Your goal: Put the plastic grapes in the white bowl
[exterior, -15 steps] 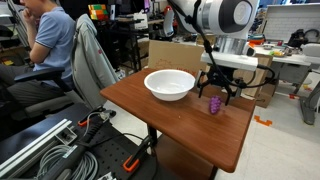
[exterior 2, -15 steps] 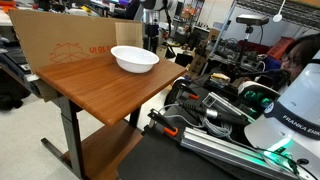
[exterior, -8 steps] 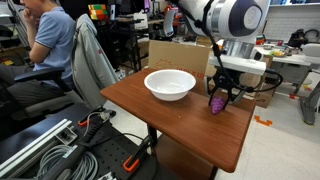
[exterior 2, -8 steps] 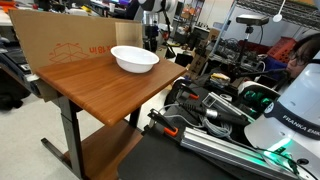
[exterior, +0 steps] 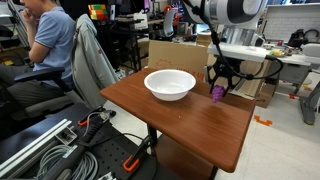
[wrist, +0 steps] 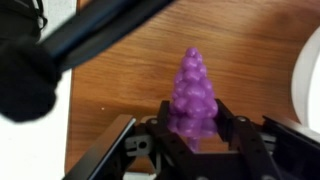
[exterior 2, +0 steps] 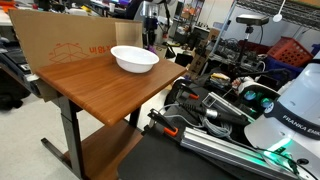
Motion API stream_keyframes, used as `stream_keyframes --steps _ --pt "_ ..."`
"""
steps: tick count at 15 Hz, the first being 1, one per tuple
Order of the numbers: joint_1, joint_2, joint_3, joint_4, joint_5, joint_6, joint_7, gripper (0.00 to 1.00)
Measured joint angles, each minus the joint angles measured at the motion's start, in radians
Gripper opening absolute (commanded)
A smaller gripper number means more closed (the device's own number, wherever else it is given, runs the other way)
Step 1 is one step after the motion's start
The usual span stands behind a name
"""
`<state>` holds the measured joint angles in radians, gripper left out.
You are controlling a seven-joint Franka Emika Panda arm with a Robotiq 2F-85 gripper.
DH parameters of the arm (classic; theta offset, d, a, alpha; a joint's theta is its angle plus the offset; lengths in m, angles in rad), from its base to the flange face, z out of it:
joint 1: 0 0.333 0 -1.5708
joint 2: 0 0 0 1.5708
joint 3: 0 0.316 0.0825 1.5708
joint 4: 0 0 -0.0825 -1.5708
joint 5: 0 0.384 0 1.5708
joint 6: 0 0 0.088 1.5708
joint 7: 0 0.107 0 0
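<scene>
My gripper should cross the table to over the open middle [exterior: 170, 82] of the white bowl, as the plastic grapes still hang over wood.
The plastic grapes [exterior: 217, 93], a small purple cluster, hang a little above the wooden table [exterior: 190, 125], to the right of the white bowl [exterior: 170, 84]. My gripper [exterior: 218, 86] comes down from above and is shut on them. In the wrist view the plastic grapes [wrist: 192, 95] sit pinched between the two black fingers [wrist: 226, 128], pointing away from my gripper [wrist: 192, 128], over the wood. The white bowl's rim [wrist: 311, 70] shows at the right edge. From the other side the white bowl [exterior 2: 134, 58] stands near the table's far end; the grapes show there as a small purple patch just behind the bowl's far rim.
A cardboard box [exterior: 175, 52] stands behind the table, and it is also the cardboard box [exterior 2: 60, 45] along the table's far side. A seated person [exterior: 50, 40] and a chair draped with a grey jacket [exterior: 92, 62] are beside the table. Cables and equipment [exterior 2: 230, 110] lie nearby.
The jaws closed on the grapes, which lay on the table. The arm then rose and lifted the grapes off the wood.
</scene>
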<state>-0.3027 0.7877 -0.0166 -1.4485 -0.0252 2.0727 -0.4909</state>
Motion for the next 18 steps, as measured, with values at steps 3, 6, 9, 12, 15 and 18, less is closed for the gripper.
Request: stream_keyframes --steps 3,6,9,12,15,18 --pt "0.028 -0.123 0.026 -0.112 -0.001 0.075 0.0 0.2" --pt "0.081 -0.23 0.045 -0.208 -0.002 0.104 0.0 0.2" --pt "0.134 -0.28 0.057 -0.269 -0.002 0.105 0.002 0.2" --pt "0.162 -0.279 0.068 -0.313 -0.002 0.104 0.002 0.2" --pt "0.171 -0.269 0.076 -0.367 -0.002 0.104 0.002 0.2" --pt "0.18 -0.267 0.076 -0.418 -0.007 0.104 0.002 0.76"
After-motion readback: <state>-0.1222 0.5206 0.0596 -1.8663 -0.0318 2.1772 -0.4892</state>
